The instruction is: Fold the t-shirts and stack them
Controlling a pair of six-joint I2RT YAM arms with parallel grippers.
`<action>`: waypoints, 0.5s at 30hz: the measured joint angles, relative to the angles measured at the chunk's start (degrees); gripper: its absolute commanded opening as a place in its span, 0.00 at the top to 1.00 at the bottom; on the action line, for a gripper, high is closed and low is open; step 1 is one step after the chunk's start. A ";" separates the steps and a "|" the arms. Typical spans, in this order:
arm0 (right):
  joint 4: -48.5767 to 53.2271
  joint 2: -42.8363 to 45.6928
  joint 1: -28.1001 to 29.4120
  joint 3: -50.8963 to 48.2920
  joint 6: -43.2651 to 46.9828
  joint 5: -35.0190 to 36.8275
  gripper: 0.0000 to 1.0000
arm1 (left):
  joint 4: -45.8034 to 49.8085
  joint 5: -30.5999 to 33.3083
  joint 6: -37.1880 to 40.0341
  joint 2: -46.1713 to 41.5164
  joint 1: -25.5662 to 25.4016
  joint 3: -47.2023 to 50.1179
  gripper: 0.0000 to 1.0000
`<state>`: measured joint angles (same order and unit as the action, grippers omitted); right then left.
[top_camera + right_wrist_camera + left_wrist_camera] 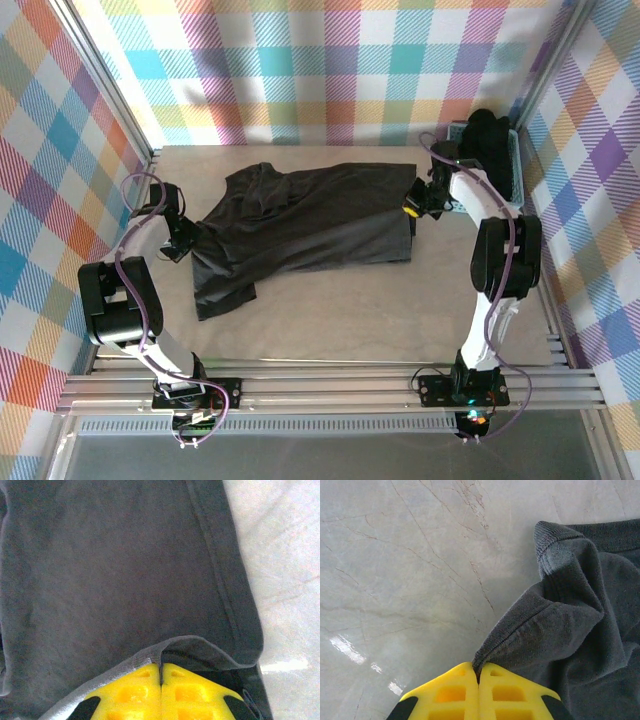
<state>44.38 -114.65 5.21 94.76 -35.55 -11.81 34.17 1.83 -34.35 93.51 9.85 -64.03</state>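
Note:
I should next move my right gripper gently a short way over the t-shirt's smooth end (396, 212) (155, 622) and let go of the hem there, because that cloth is between my right gripper and my left gripper.
A black t-shirt (310, 222) lies spread and rumpled across the middle of the table. At its left edge my left gripper (186, 240) is shut on a hemmed fold of the t-shirt (560, 630), the cloth pinched between the yellow fingertips (452, 690). My right gripper (415, 203) is at the shirt's right edge, shut on the hem of the t-shirt (125, 565), which curls up between its yellow fingertips (187, 690). More dark cloth (488, 135) is heaped in the basket at the back right.
A light blue lattice basket (516, 165) stands at the back right, close behind the right arm. Checked cloth walls enclose the beige table (330, 320) on three sides. An aluminium rail (320, 385) runs along the near edge by the arm bases.

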 measured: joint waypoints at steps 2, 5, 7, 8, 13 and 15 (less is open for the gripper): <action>0.22 -2.45 0.00 2.21 -0.02 0.02 1.00 | -0.02 0.02 -0.61 0.00 0.00 0.00 1.00; 0.39 -6.16 0.00 4.00 -0.20 0.35 1.00 | 0.00 0.22 -0.81 0.00 0.00 -0.09 1.00; 0.55 -8.63 0.00 4.87 -0.22 0.83 1.00 | 0.07 0.22 -0.83 0.02 0.00 -0.39 1.00; 0.72 -9.57 0.00 5.33 -0.24 0.96 1.00 | 0.09 0.24 -0.83 0.02 0.00 -0.59 1.00; 1.90 -12.07 0.04 8.55 -0.68 1.38 0.91 | 0.04 0.35 -0.83 0.11 0.00 -0.79 1.00; 2.36 -12.17 0.11 10.19 -0.90 1.57 0.72 | 0.07 0.37 -0.83 0.20 0.00 -0.81 1.00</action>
<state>46.74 -126.82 5.32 104.95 -36.45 -10.24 34.24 2.20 -35.18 93.71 9.85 -64.84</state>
